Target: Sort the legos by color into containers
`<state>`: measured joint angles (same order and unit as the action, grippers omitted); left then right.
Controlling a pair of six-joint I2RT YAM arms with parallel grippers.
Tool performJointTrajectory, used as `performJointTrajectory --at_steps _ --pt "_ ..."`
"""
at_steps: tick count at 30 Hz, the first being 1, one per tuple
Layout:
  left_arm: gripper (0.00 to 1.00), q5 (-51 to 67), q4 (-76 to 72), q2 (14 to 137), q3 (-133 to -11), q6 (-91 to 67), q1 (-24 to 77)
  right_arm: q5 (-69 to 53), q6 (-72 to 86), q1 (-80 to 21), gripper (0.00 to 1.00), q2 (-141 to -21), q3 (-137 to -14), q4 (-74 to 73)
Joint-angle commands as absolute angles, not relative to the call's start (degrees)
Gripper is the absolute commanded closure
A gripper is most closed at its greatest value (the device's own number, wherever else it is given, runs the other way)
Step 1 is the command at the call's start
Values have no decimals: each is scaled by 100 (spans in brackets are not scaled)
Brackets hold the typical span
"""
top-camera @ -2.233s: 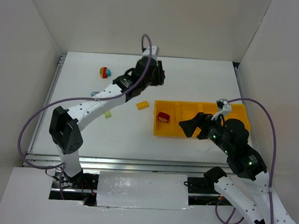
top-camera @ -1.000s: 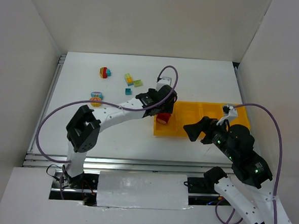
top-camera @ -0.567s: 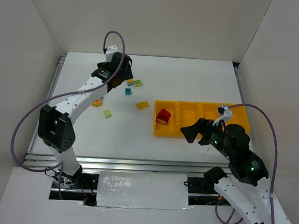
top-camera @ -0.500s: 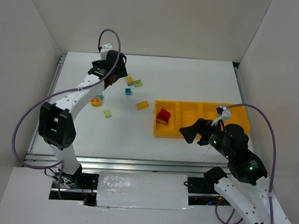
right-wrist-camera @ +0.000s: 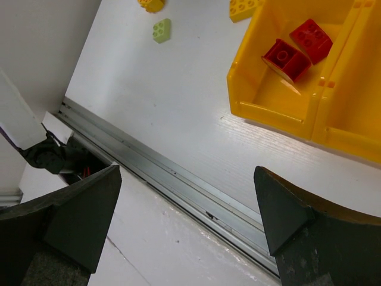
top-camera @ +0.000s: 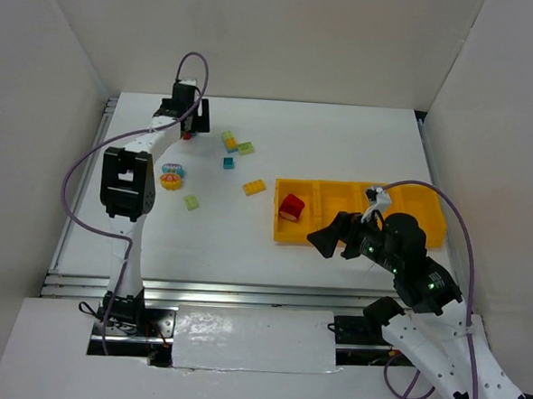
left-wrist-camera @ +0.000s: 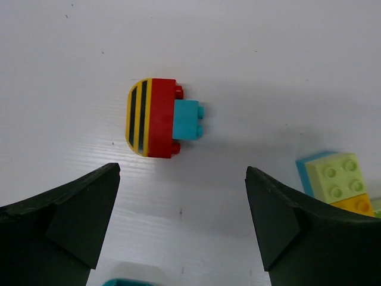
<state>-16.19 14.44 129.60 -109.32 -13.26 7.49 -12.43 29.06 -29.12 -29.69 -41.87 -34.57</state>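
Note:
I need to move my left gripper toward the clump's striped end next and lower it, with its fingers on either side of the stripes and teal brick, because the clump lies below my open fingers, off their middle.
A clump of legos (left-wrist-camera: pixel 161 118), red with a yellow striped end and a teal brick, lies on the white table ahead of my open left gripper (left-wrist-camera: pixel 181 173); nothing is between its fingers. From above, that gripper (top-camera: pixel 191 123) hangs over the clump (top-camera: pixel 187 134) at the far left. Two red bricks (right-wrist-camera: pixel 284 58) lie in the leftmost compartment of the yellow containers (right-wrist-camera: pixel 268 110). My right gripper (right-wrist-camera: pixel 187 173) is open and empty, hovering over the table's near edge in front of the tray (top-camera: pixel 365 210). Loose legos lie between: a yellow brick (top-camera: pixel 255 187), a pale green one (top-camera: pixel 191 202), a teal one (top-camera: pixel 228 163).
A pale green, teal and orange clump (left-wrist-camera: pixel 336 179) sits right of the left gripper. Another multicoloured clump (top-camera: pixel 171 177) lies near the table's left side. A metal rail (right-wrist-camera: pixel 178 179) runs along the near edge. White walls enclose the table.
My left arm has swung from the tray's leftmost compartment to the far left of the table, jaws opening wide. The right gripper has edged slightly left.

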Motion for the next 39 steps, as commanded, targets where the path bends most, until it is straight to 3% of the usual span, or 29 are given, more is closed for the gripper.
performJointTrajectory --at_steps 1,12,27,29,32,33,35,36,37,39 --pt "0 -836 888 12972 -11074 -1072 501 -1398 2742 -2953 0 -3041 -4184 -3094" --pt "0 -861 1555 14167 -12303 -940 352 -1574 2584 -2953 0 -3068 -4535 -3410" --pt "0 -747 2004 14800 -12823 -1134 97 -1705 2540 -2971 0 -3375 -4579 -3226" --pt "4 -738 2074 14845 -12954 -1125 97 -1705 2522 -2962 0 -3410 -4588 -3225" --pt "28 -642 2092 14854 -13008 -1072 97 -1696 2522 -2953 0 -3454 -4579 -3199" --pt "50 -624 2074 14784 -12982 -1064 97 -1688 2522 -2953 0 -3480 -4579 -3164" --pt "72 -642 2022 14652 -12851 -1090 97 -1670 2531 -2962 0 -3515 -4570 -3129" --pt "92 -650 1987 14460 -12789 -1133 97 -1679 2531 -2971 0 -3568 -4570 -3094" --pt "99 -624 1908 14336 -12710 -1203 97 -1696 2531 -2953 0 -3586 -4562 -3068" --pt "100 -493 1811 13846 -12420 -1283 105 -1618 2601 -2962 0 -3647 -4518 -2954"
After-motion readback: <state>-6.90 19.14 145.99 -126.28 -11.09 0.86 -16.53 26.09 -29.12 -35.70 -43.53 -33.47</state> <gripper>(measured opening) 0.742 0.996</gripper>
